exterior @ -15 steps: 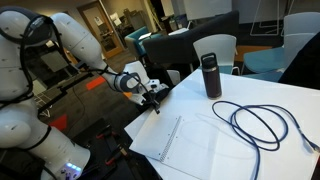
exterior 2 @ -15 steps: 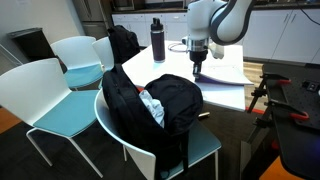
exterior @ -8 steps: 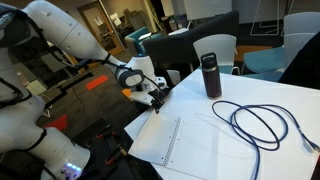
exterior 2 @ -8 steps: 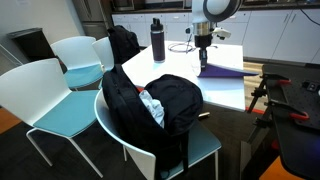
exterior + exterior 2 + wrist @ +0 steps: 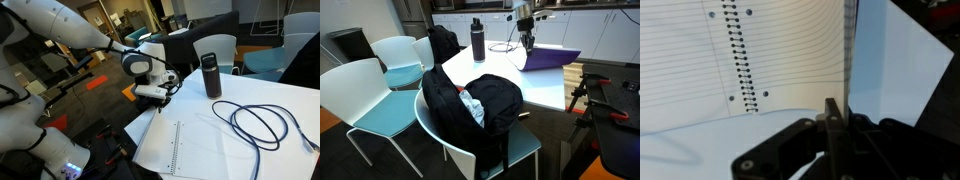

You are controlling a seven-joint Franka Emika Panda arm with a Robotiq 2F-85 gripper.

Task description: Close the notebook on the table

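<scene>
The far lined page lies uncovered, so my gripper acts on that next. The purple cover's free edge will go up and outward over the wire spine [image 5: 178, 147] [image 5: 739, 55] toward that page, and my gripper will then release it.
The notebook [image 5: 197, 148] lies open on the white table [image 5: 285, 100], with white lined pages and a wire spine. Its purple cover [image 5: 552, 58] is lifted off the table and stands tilted up. My gripper [image 5: 164, 88] is shut on the free edge of that cover, and it also shows in an exterior view [image 5: 527, 42]. In the wrist view the lined pages and spine [image 5: 737, 55] lie beyond my fingers [image 5: 830, 118], which pinch the raised sheet edge-on.
A dark bottle [image 5: 210, 75] stands upright beyond the notebook. A dark blue cable [image 5: 260, 122] loops on the table beside it. A black backpack [image 5: 485, 105] sits on a chair by the table edge, with more white chairs [image 5: 375, 90] around.
My gripper has moved up and over toward the spine, pulling the purple cover from nearly flat to a raised, tilted position.
</scene>
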